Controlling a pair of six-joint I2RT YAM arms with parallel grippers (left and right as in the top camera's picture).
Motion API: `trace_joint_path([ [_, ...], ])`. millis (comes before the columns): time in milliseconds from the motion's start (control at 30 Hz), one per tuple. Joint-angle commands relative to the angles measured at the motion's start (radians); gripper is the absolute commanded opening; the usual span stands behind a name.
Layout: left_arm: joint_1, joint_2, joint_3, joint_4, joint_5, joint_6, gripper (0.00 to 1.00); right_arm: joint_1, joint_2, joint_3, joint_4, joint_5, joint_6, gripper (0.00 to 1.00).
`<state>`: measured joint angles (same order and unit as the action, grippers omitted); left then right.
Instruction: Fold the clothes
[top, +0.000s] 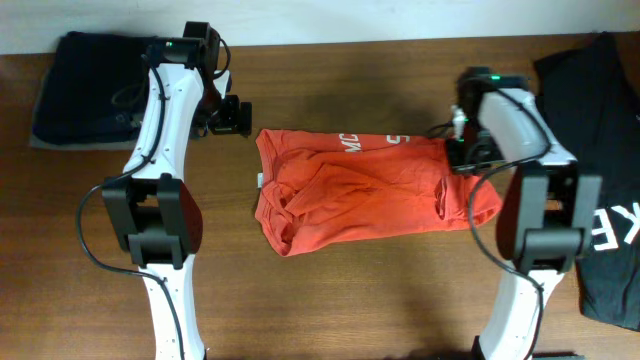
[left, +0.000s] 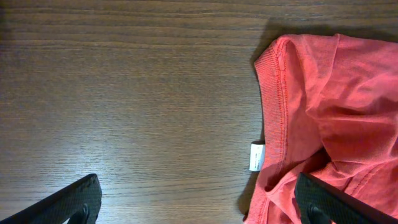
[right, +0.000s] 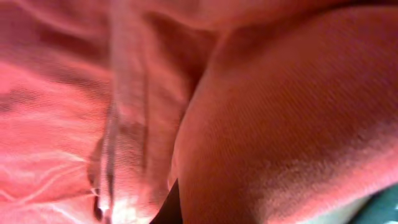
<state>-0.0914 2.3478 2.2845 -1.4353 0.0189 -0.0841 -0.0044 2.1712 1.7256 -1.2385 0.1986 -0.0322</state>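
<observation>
The cloth is still long. My right gripper will next carry the edge it holds to the left in the overhead view and let go of it over the shirt's lettered middle (top: 354, 158).
The clothes (top: 370, 195), a red-orange T-shirt with white lettering along its far edge, lie bunched and partly folded in the middle of the table. My left gripper (top: 238, 115) hovers open just beyond the shirt's far left corner. In the left wrist view its gripper (left: 199, 208) spans bare wood, with the right finger (left: 336, 202) over the fabric beside the ribbed collar (left: 273, 93) and a white label (left: 257, 155). My right gripper (top: 453, 152) sits on the shirt's right end, shut on the cloth. Red fabric (right: 280, 112) fills the right wrist view and hides all but one dark fingertip at the bottom edge.
A black T-shirt with large white letters (top: 600, 200) lies at the right edge of the table. Dark navy folded garments (top: 85, 85) rest at the far left corner. Bare brown wood (top: 350, 300) runs along the near side between the two arm bases.
</observation>
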Motion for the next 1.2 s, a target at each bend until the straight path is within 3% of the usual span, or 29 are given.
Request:
trace_joint_path([
  [0,0.000,0.003,0.009,0.000,0.011,-0.006,0.99,0.083,-0.005,0.015,-0.008,0.189,0.075,0.04],
  [400,0.000,0.003,0.009,0.003,0.011,-0.006,0.99,0.226,-0.008,0.103,-0.143,0.421,0.208,0.04],
  [1167,0.000,0.003,0.009,-0.002,0.011,-0.006,0.99,0.220,-0.008,0.124,-0.176,0.372,0.221,0.04],
])
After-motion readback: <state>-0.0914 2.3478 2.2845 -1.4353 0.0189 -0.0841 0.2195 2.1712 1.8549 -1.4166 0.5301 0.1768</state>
